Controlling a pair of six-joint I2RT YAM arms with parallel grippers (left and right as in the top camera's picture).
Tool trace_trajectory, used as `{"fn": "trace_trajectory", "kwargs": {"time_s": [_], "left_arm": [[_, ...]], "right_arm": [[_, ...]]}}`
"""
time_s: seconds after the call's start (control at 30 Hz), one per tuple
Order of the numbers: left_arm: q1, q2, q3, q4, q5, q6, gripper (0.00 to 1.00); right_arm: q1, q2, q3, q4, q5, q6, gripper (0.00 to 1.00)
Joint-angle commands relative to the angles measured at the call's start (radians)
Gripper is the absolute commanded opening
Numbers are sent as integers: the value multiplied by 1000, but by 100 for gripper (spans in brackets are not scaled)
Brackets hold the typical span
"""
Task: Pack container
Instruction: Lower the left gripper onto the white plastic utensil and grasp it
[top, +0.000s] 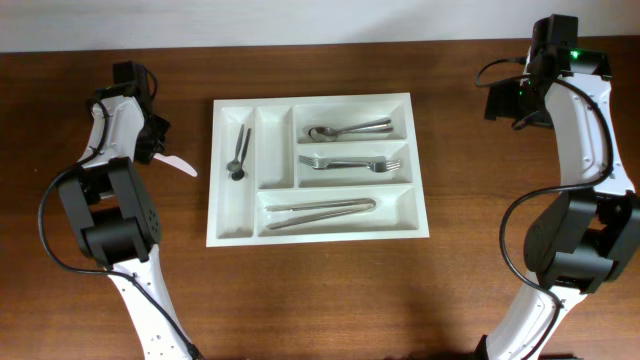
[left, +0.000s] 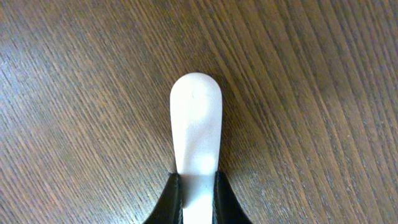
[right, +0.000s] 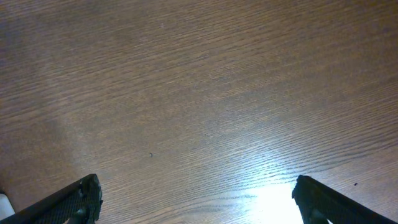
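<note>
The upright slot beside the small dark spoon's is empty. I will lift my left gripper over that slot, turn the utensil (top: 177, 164) along it, lower it and let go.
The white cutlery tray, the container (top: 232, 225), lies in the middle of the table. It holds two small spoons (top: 239, 152) in an upright slot, spoons, forks (top: 346, 162) and tongs (top: 320, 212) in the long slots. My left gripper (top: 155, 152) is left of the tray, shut on a white plastic utensil (top: 177, 164). In the left wrist view the utensil's rounded end (left: 196, 134) sticks out between the fingers (left: 197, 205) over the wood. My right gripper (right: 198, 202) is open and empty, over bare table at the far right (top: 505, 100).
The table is dark brown wood (top: 320, 290). Both arm bases stand at the front corners, left (top: 110, 225) and right (top: 575, 240).
</note>
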Motion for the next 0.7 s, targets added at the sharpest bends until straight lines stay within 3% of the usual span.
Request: {"fn": "trace_trajectory", "kwargs": {"time_s": [0.0, 0.37, 0.67], "left_arm": [[19, 91, -63, -40, 48, 10, 2], [26, 91, -43, -37, 52, 24, 2], [34, 91, 119, -89, 52, 93, 2]], "right_arm": [[5, -20, 9, 0, -2, -7, 99], [5, -20, 9, 0, -2, -7, 99], [5, -20, 9, 0, -2, -7, 99]]}}
